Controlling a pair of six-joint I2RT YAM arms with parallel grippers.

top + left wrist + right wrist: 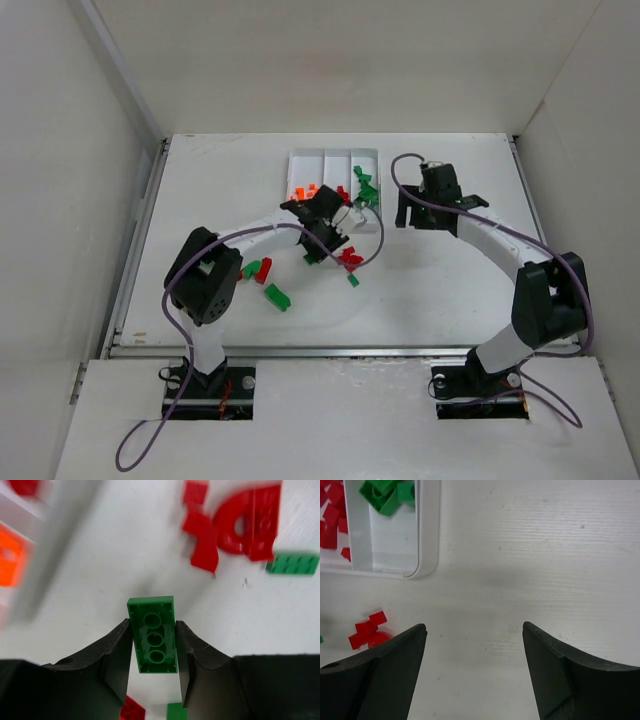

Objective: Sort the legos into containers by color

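The green legos' compartment [366,188] lies outward and to the gripper's right in the top view, so next my left gripper should move over it to release the brick.
My left gripper [154,645] is shut on a green lego brick [152,630], its hollow underside facing the camera, held above the table. In the top view this gripper [325,232] hovers just in front of the white tray [330,156]. The tray's three compartments hold orange legos [305,191], red legos [343,192] and green legos [365,187]. Loose red legos [230,525] and a green plate [292,563] lie ahead of the left gripper. My right gripper [474,630] is open and empty over bare table, right of the tray's near corner [427,555].
Loose red [263,270] and green [277,297] legos lie on the table left of centre, with more red ones [350,257] and a small green one [353,281] in front of the tray. White walls enclose the table on three sides.
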